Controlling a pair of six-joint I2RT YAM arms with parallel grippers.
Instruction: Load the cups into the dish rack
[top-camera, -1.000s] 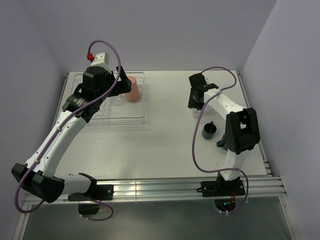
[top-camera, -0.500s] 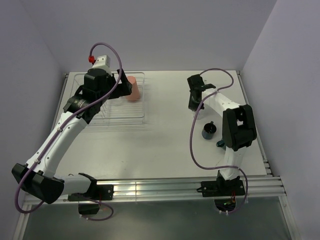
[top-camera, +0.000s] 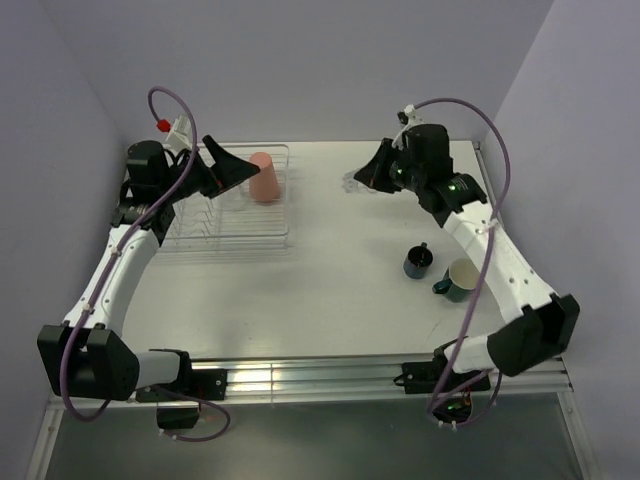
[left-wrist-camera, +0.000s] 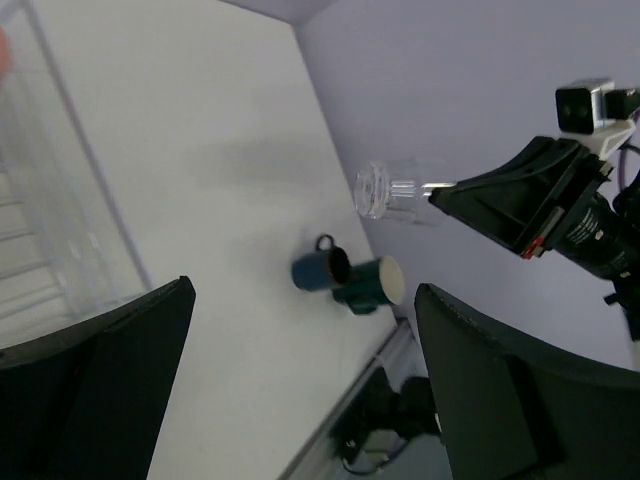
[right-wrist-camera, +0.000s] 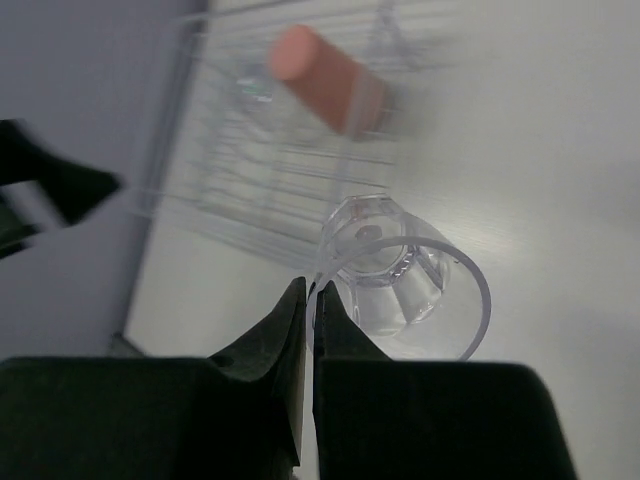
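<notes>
My right gripper holds only the tumbler's rim. My left gripper should next move toward the right in the top view and close around the tumbler's base (top-camera: 350, 182) (left-wrist-camera: 371, 190).
My right gripper (right-wrist-camera: 310, 292) is shut on the rim of a clear glass tumbler (right-wrist-camera: 400, 280), which hangs tilted in the air (top-camera: 353, 183) right of the dish rack (top-camera: 230, 225). A salmon-pink cup (top-camera: 264, 177) stands upside down in the rack's back right part (right-wrist-camera: 325, 80). The dark navy mug (top-camera: 418, 262) and the teal mug (top-camera: 458, 280) with a cream inside sit side by side on the table's right half. My left gripper (top-camera: 225, 165) is held above the rack, open and empty, with its fingers (left-wrist-camera: 110, 390) wide apart.
The rack's clear wire bars (right-wrist-camera: 250, 170) lie beyond the held tumbler. Lilac walls close in the table at the back and both sides. A metal rail (top-camera: 300, 375) runs along the near edge. From the left wrist view both mugs (left-wrist-camera: 345, 275) and the right arm (left-wrist-camera: 540, 200) show.
My right gripper closed on the clear tumbler, lifted it off the table and swung left toward the rack. The left gripper stayed almost in place above the rack, still open.
</notes>
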